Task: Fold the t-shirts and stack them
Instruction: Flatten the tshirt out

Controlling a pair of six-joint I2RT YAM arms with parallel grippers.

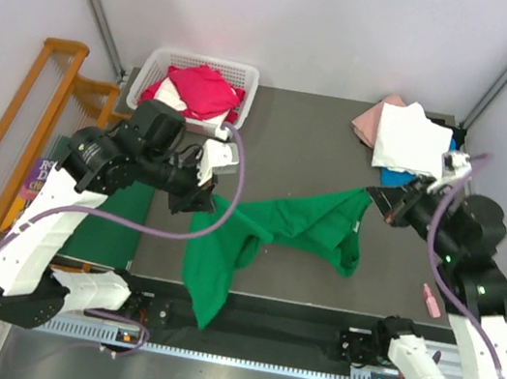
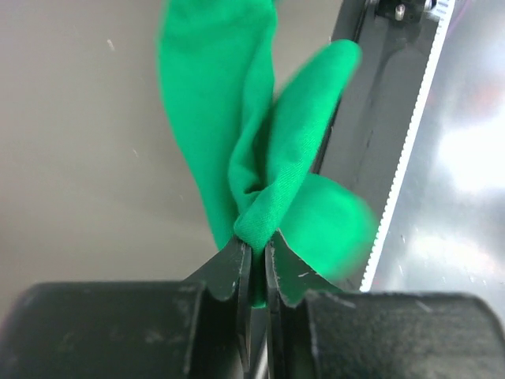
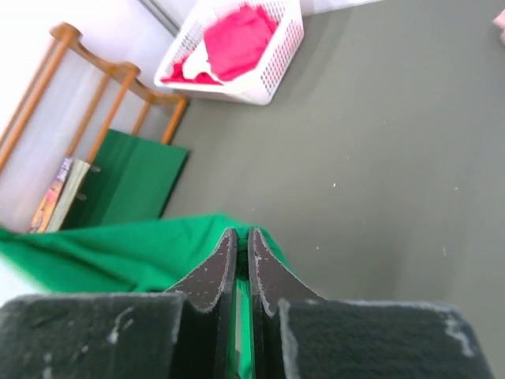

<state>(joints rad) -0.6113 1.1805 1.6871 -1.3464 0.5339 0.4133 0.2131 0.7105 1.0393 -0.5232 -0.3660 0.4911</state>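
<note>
The t-shirt [image 1: 292,221] hangs down over the table's near edge, so the robot's left gripper should next go down and outward to the bare tabletop in front of the white basket and let go of the t-shirt's end.
A bright green t-shirt [image 1: 292,221] hangs stretched between both grippers above the dark table [image 1: 311,141]; part of it droops over the near edge. My left gripper [image 1: 200,202] is shut on its left end; in the left wrist view [image 2: 256,241] the cloth [image 2: 260,142] bunches out of the jaws. My right gripper [image 1: 381,200] is shut on its right end; in the right wrist view [image 3: 243,237] green cloth [image 3: 118,253] spreads left of the jaws. Folded pink, white and blue tees [image 1: 404,142] are stacked at the back right. Red/magenta tees [image 1: 197,89] lie in a white basket.
The white basket [image 1: 244,75] stands at the table's back left, also in the right wrist view [image 3: 276,55]. A darker green mat [image 1: 103,232] and a wooden rack [image 1: 23,129] lie left of the table. A small pink object [image 1: 431,299] lies at the right edge.
</note>
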